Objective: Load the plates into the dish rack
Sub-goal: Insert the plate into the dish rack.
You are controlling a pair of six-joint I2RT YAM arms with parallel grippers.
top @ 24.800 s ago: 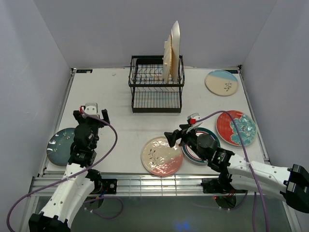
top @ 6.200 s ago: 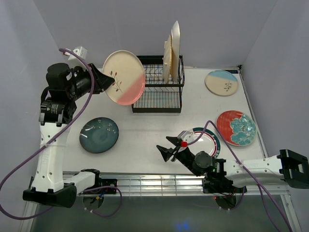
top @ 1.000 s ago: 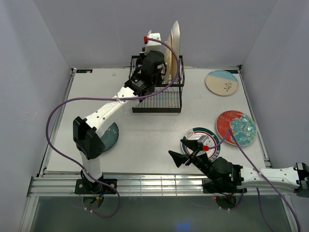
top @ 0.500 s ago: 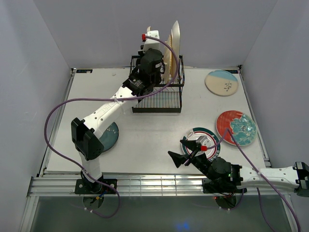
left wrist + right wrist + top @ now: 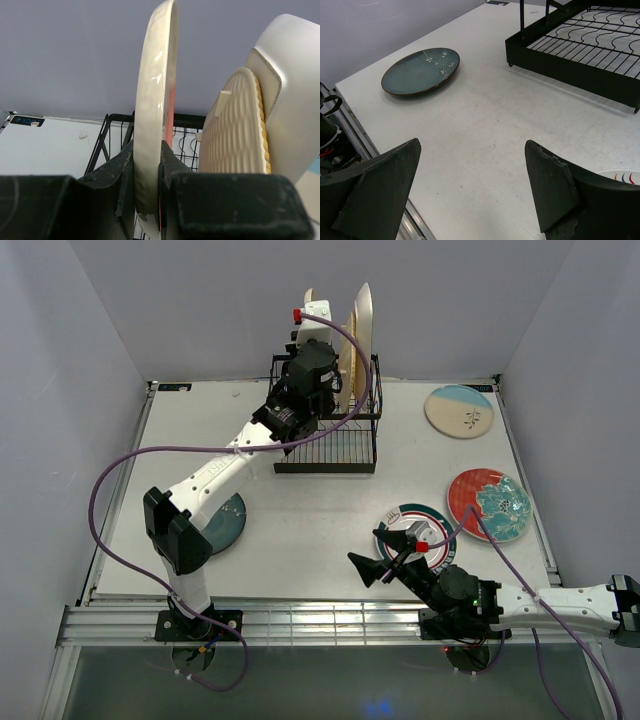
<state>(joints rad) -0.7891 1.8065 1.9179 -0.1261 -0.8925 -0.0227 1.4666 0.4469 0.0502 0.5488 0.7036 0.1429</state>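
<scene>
My left gripper holds the cream-pink plate and will next move down toward the yellow woven plate [image 5: 235, 130]. It will release the cream-pink plate on the open rack wires beside that one, because that gap is empty.
My left gripper [image 5: 147, 150] is shut on the lower edge of a cream-pink plate [image 5: 157, 100], held upright on edge over the black wire dish rack [image 5: 325, 435]. In the rack, right of this plate, stand a yellow woven square plate [image 5: 235, 130] and a white rounded-rectangle plate [image 5: 290, 100]. My right gripper [image 5: 368, 550] hovers open and empty low over the table, beside the white plate with a teal-red rim [image 5: 432, 522]. A dark teal plate [image 5: 420, 70] lies at the left, partly under the left arm in the top view.
A red-teal floral plate [image 5: 488, 503] lies at the right and a cream-and-blue sprig plate [image 5: 459, 410] at the back right. The left arm [image 5: 215, 475] stretches diagonally from the near left to the rack. Walls close in the table on three sides.
The left arm has moved well up and across to the rack with the plate now gripped, so the plate's top edge now shows above the wrist. The right arm has barely moved.
</scene>
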